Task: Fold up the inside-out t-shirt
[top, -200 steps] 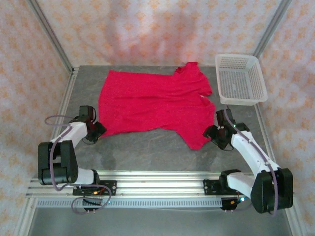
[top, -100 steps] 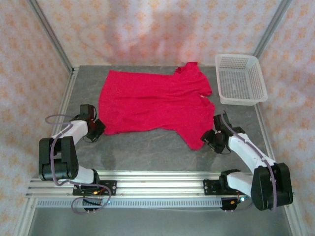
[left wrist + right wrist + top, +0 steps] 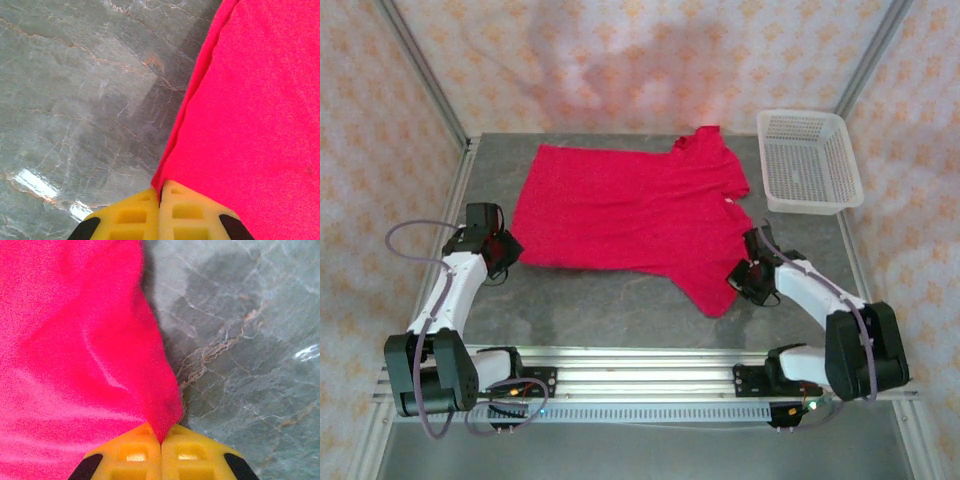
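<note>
My right gripper lifts outward over the cloth by the white speck (image 3: 722, 197) next and releases the point, since the shirt lies spread with its near side unfolded.
The inside-out t-shirt (image 3: 630, 215), bright red, lies spread over the grey marble table. My left gripper (image 3: 505, 250) is at its near left corner, and in the left wrist view the yellow fingers (image 3: 135, 217) are shut on the cloth's edge (image 3: 165, 175). My right gripper (image 3: 738, 278) sits at the shirt's near right corner. In the right wrist view its yellow fingers (image 3: 190, 455) pinch a point of red cloth (image 3: 162, 425). A small white speck shows near the right sleeve (image 3: 729, 199).
A white mesh basket (image 3: 808, 162) stands at the back right of the table (image 3: 600, 300), just beyond the shirt's sleeve. Metal frame posts rise at both back corners. The aluminium rail with the arm bases runs along the near edge.
Both grippers have shut on the shirt's near corners. The left arm has lifted, pulling the left hem taut. The right gripper has moved slightly in toward the cloth.
</note>
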Controlling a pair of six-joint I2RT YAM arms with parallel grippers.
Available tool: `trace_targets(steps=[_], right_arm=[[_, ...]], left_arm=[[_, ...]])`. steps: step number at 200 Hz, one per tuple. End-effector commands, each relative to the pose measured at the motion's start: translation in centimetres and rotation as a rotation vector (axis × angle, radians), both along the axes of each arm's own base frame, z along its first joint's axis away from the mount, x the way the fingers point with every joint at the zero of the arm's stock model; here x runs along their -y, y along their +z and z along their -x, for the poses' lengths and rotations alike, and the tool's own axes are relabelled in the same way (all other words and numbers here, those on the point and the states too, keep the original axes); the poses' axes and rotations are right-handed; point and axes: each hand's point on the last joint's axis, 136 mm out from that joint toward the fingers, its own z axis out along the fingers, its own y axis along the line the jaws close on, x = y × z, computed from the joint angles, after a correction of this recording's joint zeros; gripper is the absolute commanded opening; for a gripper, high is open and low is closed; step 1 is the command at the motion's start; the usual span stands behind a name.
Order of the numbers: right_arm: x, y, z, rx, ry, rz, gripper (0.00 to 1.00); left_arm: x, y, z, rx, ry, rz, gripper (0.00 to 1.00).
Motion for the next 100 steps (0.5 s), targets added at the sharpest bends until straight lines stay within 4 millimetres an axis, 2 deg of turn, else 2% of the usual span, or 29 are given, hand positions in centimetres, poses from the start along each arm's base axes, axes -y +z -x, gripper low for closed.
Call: trace_targets(steps=[1,31,54,100], right_arm=[[1.5,2.6,1.3,0.027,0.025,0.073,0.0],[1.5,4.2,3.2,0.038,0.026,0.036,0.0],[1.7,4.8,4.6,0.011,0.031,0.037,0.0],[1.6,4.1,5.9,-0.006,0.004,0.009,0.0]], left_arm=[[-1.4,0.7,1.3,-0.052,0.013,-0.083,0.0],[-1.2,0.6,1.1,-0.053,0.007,-0.073,0.0],[-1.6,0.6,1.8,-0.066,0.011,-0.098,0.0],[-1.0,-1.0,2.8,-0.079,0.012,-0.065,0.0]])
